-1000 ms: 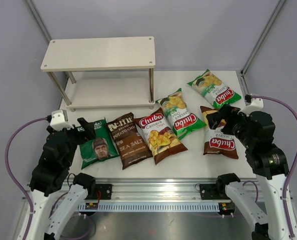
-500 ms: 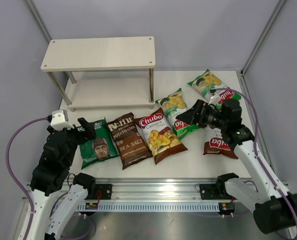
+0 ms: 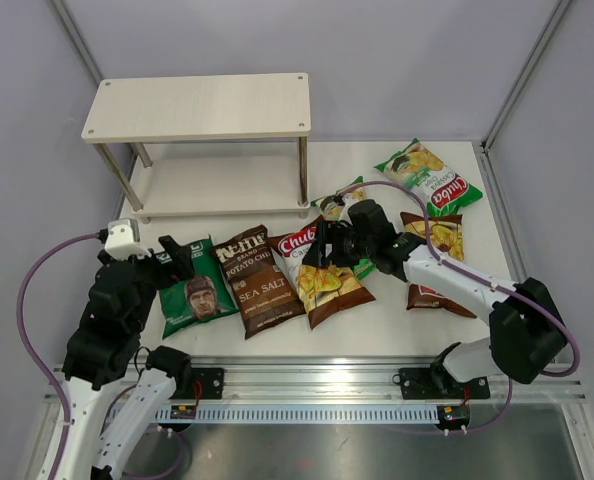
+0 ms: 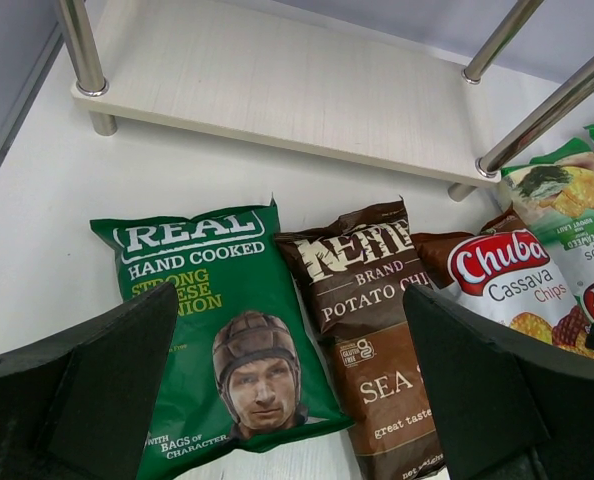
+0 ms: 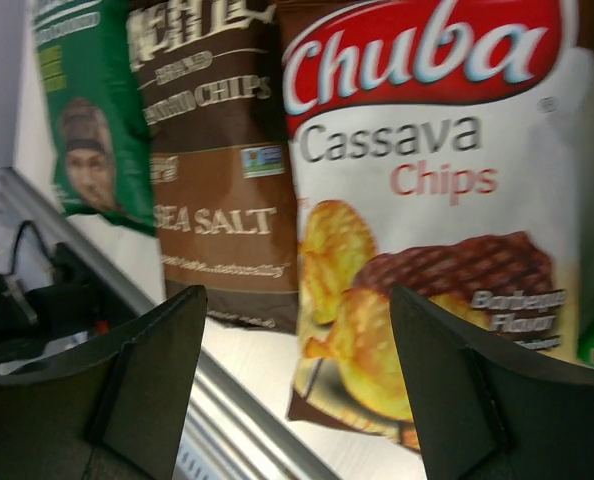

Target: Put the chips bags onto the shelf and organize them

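Note:
The robot's fingers are over the side of the middle brown Chuba bag, so its right gripper will move down onto that bag's edge by the green Chuba bag (image 3: 351,271) (image 5: 569,238) next.
Six chips bags lie on the white table. From the left: the dark green face bag (image 3: 195,290), the Kettle bag (image 3: 257,280), a brown Chuba bag (image 3: 327,290), a green Chuba bag (image 3: 339,197) partly under my right arm, a brown Chuba bag (image 3: 445,232) and a green Chuba bag (image 3: 429,177) at far right. The shelf (image 3: 197,105) stands at back left with both boards bare. My right gripper (image 3: 322,255) is open, low over the middle brown Chuba bag (image 5: 427,200). My left gripper (image 3: 175,255) is open and empty above the face bag (image 4: 217,320) and the Kettle bag (image 4: 377,320).
The shelf's lower board (image 4: 277,90) and its metal legs (image 4: 82,60) stand just beyond the bags. An aluminium rail (image 3: 307,375) runs along the table's near edge. Grey walls close in the left, back and right sides.
My right arm has swung left from over the right-hand brown Chuba bag to over the middle brown Chuba bag, and has stretched out low. The left arm and the bags have not moved.

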### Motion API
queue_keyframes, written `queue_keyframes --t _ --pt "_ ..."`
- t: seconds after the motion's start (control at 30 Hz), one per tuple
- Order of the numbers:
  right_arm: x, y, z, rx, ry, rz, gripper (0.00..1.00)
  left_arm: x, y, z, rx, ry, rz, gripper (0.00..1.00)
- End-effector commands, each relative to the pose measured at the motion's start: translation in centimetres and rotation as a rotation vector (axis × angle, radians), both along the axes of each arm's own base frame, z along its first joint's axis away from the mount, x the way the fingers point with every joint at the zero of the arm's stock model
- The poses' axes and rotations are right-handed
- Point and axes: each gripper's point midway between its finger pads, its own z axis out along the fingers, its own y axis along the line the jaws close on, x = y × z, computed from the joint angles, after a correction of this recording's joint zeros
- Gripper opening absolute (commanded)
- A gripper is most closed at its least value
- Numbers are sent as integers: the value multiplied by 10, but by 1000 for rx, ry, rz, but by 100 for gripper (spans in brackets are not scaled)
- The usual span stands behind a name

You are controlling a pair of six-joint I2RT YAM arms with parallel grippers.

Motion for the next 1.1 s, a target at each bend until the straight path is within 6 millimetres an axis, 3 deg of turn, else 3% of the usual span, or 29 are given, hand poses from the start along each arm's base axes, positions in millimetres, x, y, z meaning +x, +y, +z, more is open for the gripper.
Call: queue_keyframes --t 0.0,0.13,0.3,0.57,0.77,0.93,1.0,1.07 --pt "34 -17 4 -130 -134 -89 81 9 -8 4 0 -25 -41 99" --pt "46 -46 -9 -312 -184 -129 86 9 -10 3 0 -20 -52 99" --pt "33 -37 -33 -322 -117 20 87 10 -12 3 -1 -17 -61 99" --pt "43 -57 -69 -298 -9 -26 92 11 -17 0 -2 -9 -84 99" --pt "17 -30 -89 -152 114 85 92 11 -18 1 -3 -8 -93 99" --pt "8 -20 -91 -58 146 84 79 12 -19 -1 0 -2 -95 99" --pt "9 -17 -85 -28 131 79 72 12 -19 -1 0 1 -96 99" --pt "4 -18 -86 -15 152 67 57 12 -19 -1 0 0 -95 99"
